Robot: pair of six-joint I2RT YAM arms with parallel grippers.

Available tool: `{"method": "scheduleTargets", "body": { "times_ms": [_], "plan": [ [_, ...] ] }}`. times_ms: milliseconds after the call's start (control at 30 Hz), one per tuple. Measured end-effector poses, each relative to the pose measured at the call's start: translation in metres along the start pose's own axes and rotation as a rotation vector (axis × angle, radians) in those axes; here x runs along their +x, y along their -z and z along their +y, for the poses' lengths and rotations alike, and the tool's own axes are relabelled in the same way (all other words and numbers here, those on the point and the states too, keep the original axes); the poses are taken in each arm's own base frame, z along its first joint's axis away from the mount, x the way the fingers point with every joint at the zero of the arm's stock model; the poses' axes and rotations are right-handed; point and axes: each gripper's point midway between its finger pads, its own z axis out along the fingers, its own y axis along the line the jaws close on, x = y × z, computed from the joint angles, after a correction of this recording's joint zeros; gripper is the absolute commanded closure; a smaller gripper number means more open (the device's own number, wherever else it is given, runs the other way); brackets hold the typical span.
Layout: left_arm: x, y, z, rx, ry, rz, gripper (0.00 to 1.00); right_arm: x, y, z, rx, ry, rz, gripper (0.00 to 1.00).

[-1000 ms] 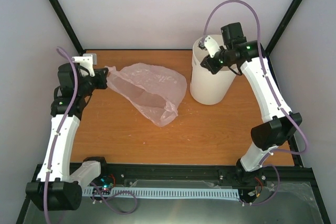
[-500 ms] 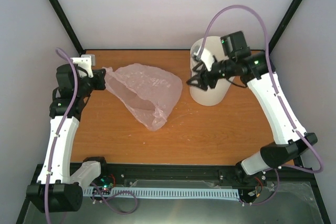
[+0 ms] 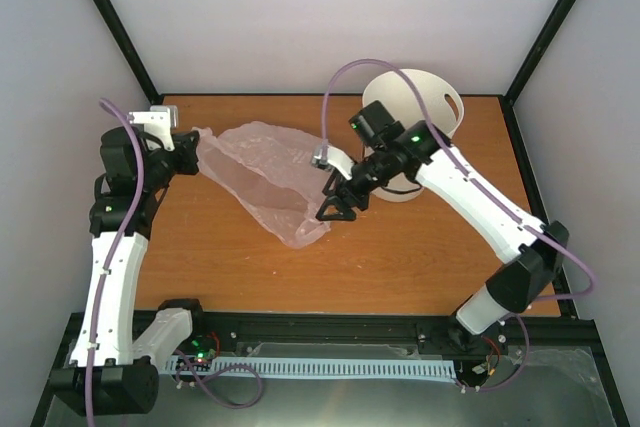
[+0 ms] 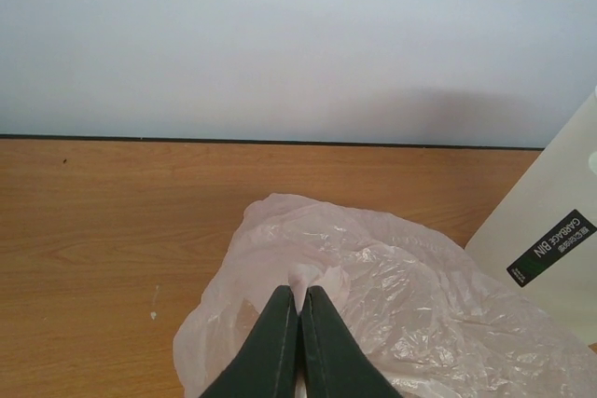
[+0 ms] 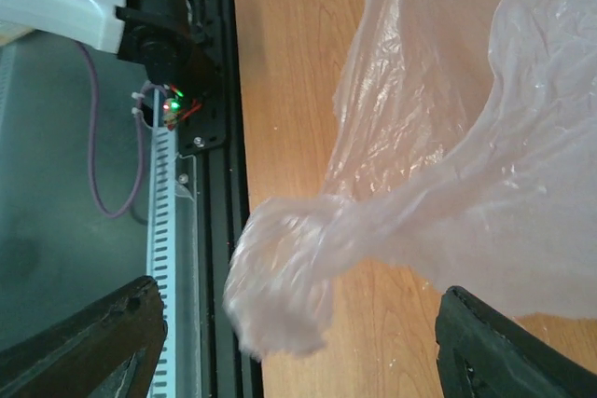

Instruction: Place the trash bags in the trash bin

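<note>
The bag's bunched end (image 3: 322, 229) (image 5: 282, 279) still hangs loose between my right gripper's spread fingers, so that gripper lowers and tilts toward the tabletop around it next, then closes.
The trash bags are one crinkly pale pink bag (image 3: 265, 172) spread over the left middle of the wooden table (image 3: 400, 257). My left gripper (image 3: 196, 153) is shut on the bag's left edge; in the left wrist view its tips (image 4: 298, 294) pinch a fold of the bag (image 4: 420, 305). My right gripper (image 3: 335, 212) stands wide open at the bag's lower right end. In the right wrist view the bunched end of the bag (image 5: 280, 295) hangs blurred between the spread fingers (image 5: 93, 342) without touching them. The white trash bin (image 3: 410, 97) stands upright at the back right, its mouth showing, behind my right arm; its labelled wall (image 4: 550, 230) shows in the left wrist view.
A black rail (image 3: 330, 332) with a white slotted strip (image 3: 340, 367) runs along the table's near edge and also shows as the rail (image 5: 210, 90) in the right wrist view. Black frame posts and white walls enclose the back and sides.
My right arm has swung left from the bin down to the bag's lower right end, and its jaws have opened wide. The bin still stands upright, with its mouth now less hidden by my right arm. The left gripper rose slightly.
</note>
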Motion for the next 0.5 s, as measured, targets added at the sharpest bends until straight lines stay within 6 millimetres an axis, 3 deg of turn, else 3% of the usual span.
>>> {"method": "scheduleTargets", "body": {
  "times_ms": [167,267,333,500],
  "plan": [
    [0.001,0.0,0.0,0.001,0.001,0.002,0.99,0.009,-0.044,-0.019,0.081,-0.021,0.118,0.22],
    [0.001,0.0,-0.001,0.004,0.001,0.003,0.99,0.022,-0.055,-0.032,0.182,-0.048,0.182,0.22],
    [0.001,0.0,-0.001,0.004,0.001,0.003,0.99,0.028,-0.052,-0.043,0.254,-0.065,0.206,0.32],
    [0.001,0.0,-0.001,0.004,0.001,0.003,0.99,0.037,-0.034,-0.054,0.377,-0.086,0.217,0.78]
  ]
}}
